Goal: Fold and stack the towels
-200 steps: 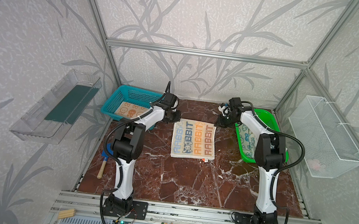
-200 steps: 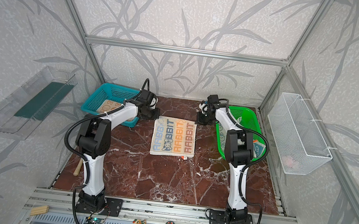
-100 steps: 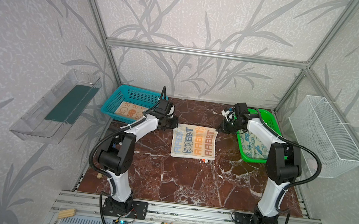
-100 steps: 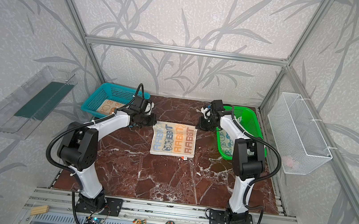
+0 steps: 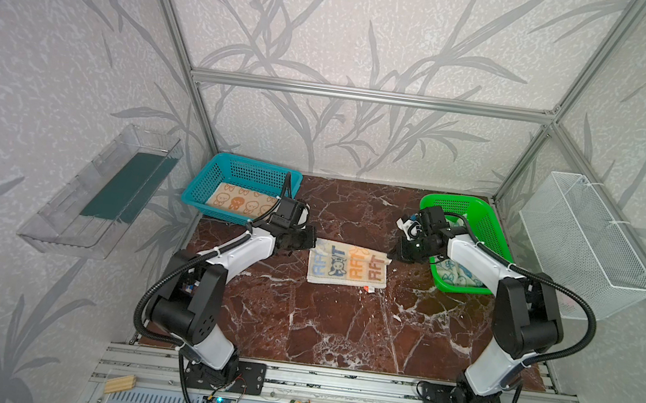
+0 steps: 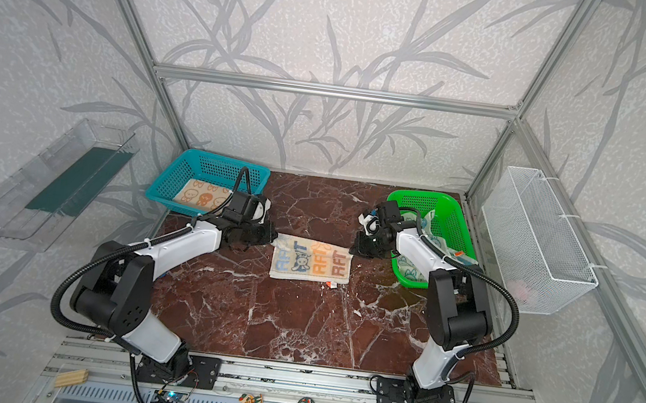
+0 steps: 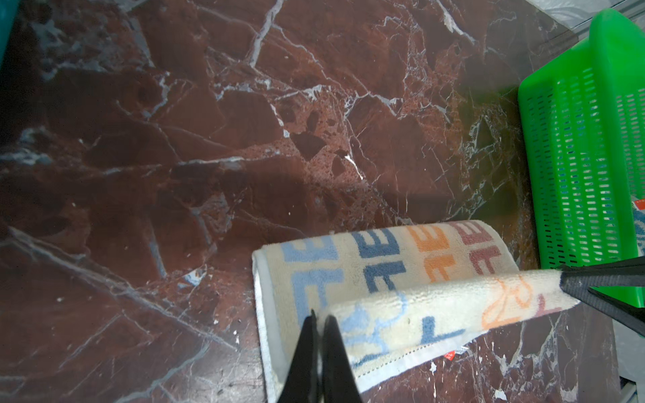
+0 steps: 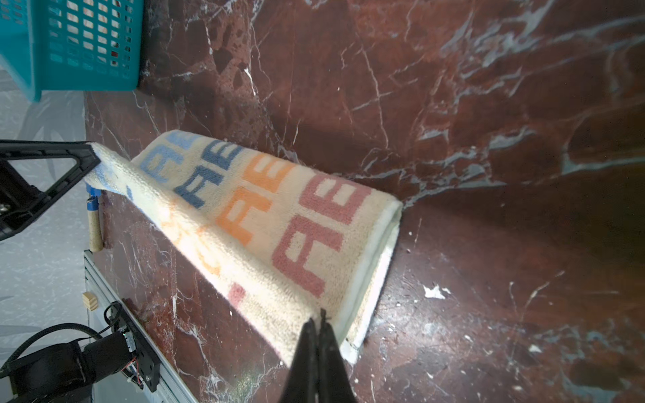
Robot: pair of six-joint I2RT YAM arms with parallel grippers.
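I will next move my left gripper back down toward the near edge of the lower layer point(image 5: 317, 282) point(image 7: 386, 372) and let go of the flap's corner, because the towel's raised flap still hangs above the lower layer.
The striped RABBIT towel point(image 5: 347, 265) point(image 6: 311, 262) lies mid-table, its far edge lifted and doubled over toward the front. My left gripper point(image 5: 314, 241) point(image 7: 319, 315) is shut on the raised edge's left corner. My right gripper point(image 5: 390, 257) point(image 8: 321, 315) is shut on the right corner. The lifted flap point(image 7: 436, 310) point(image 8: 195, 223) hangs stretched between them above the lower layer. A cream towel with orange bunnies point(image 5: 237, 200) lies flat in the teal basket point(image 5: 206, 184). Another cream towel with blue bunnies point(image 5: 456, 272) sits crumpled in the green basket point(image 5: 489, 231).
A clear bin point(image 5: 104, 192) hangs on the left wall and a white wire basket point(image 5: 584, 243) on the right wall. A wooden-handled tool point(image 8: 94, 223) lies at the table's left edge. A wooden block point(image 5: 119, 382) rests on the front rail.
Both grippers have moved from the towel's far edge toward the front, carrying that edge up and over. The towel went from flat and full length to half folded.
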